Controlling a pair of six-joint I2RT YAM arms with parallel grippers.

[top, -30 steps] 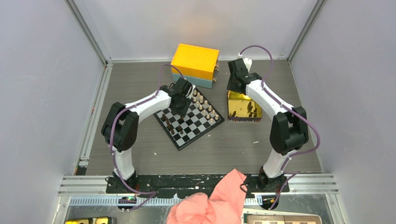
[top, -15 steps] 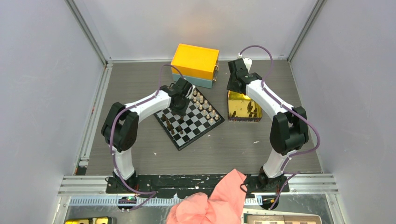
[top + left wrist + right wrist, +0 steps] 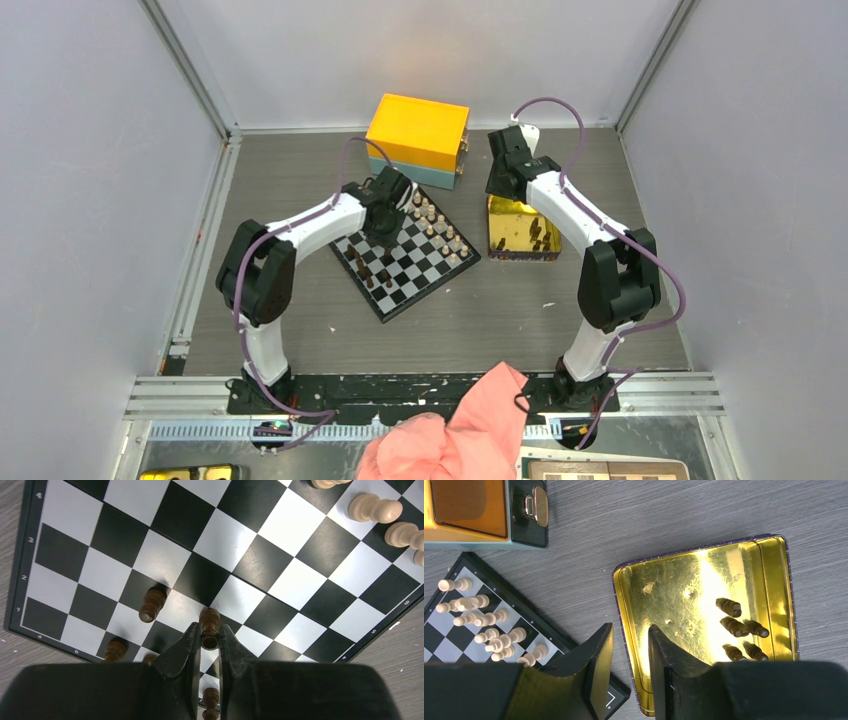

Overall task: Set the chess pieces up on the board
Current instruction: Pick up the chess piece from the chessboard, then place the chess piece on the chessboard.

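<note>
I should carry the dark brown chess piece to the left in the top view with my left gripper and release it on the board's empty dark corner square.
The black-and-white board [image 3: 420,262] lies tilted at the table's middle. My left gripper [image 3: 209,632] is low over its near-left part, shut on a dark brown chess piece [image 3: 209,617] that stands upright on a square. Other dark pieces [image 3: 151,605] stand close by, and light tan pieces [image 3: 375,509] line the far side. From above, the held piece shows at the left gripper's near edge. My right gripper [image 3: 630,629] hangs open and empty over the left rim of the gold tin [image 3: 674,595]. Several dark pieces [image 3: 739,630] lie in the tin.
A yellow box with a teal base [image 3: 418,135] stands behind the board, its latch facing the tin. A pink cloth [image 3: 450,430] hangs over the near rail between the arm bases. Light pieces [image 3: 489,625] crowd the board corner nearest the right gripper.
The left jaws have drawn in onto the dark piece. Neither arm shows any shift in the overhead view.
</note>
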